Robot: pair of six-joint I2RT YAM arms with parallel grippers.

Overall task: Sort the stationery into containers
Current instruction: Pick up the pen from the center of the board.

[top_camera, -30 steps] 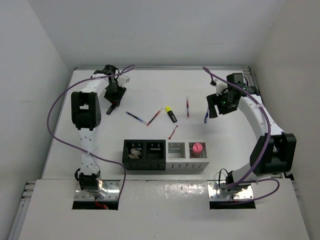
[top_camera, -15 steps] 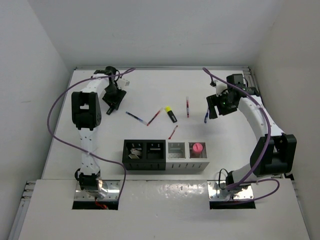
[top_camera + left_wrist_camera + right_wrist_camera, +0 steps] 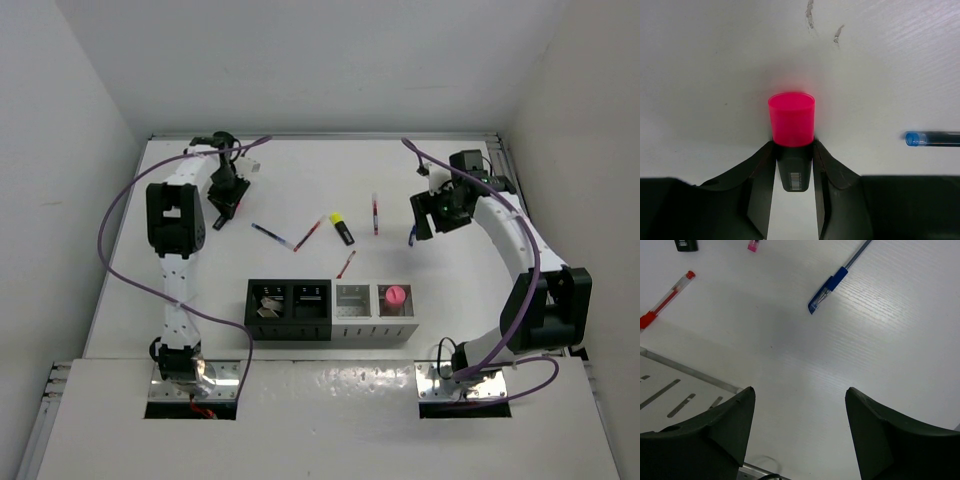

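Note:
My left gripper rises next and carries the pink highlighter back over the black bin beside the grey bins to release it there, as that bin has room.
My left gripper at the far left of the table is shut on a pink highlighter; its black body sits between the fingers. My right gripper is open and empty above the table, with its jaws wide apart in the right wrist view. A blue pen lies just beside it and also shows in the right wrist view. A yellow highlighter, red pens and a blue-tipped pen lie mid-table. The four bins stand in a row near the front.
The rightmost grey bin holds a pink-capped glue stick, and the left black bin holds small pale items. A blue-tipped pen lies to the right of my left gripper. A red pen and a slotted grey surface lie left of my right gripper.
My left gripper has closed on the pink highlighter. My right arm has edged a little to the left.

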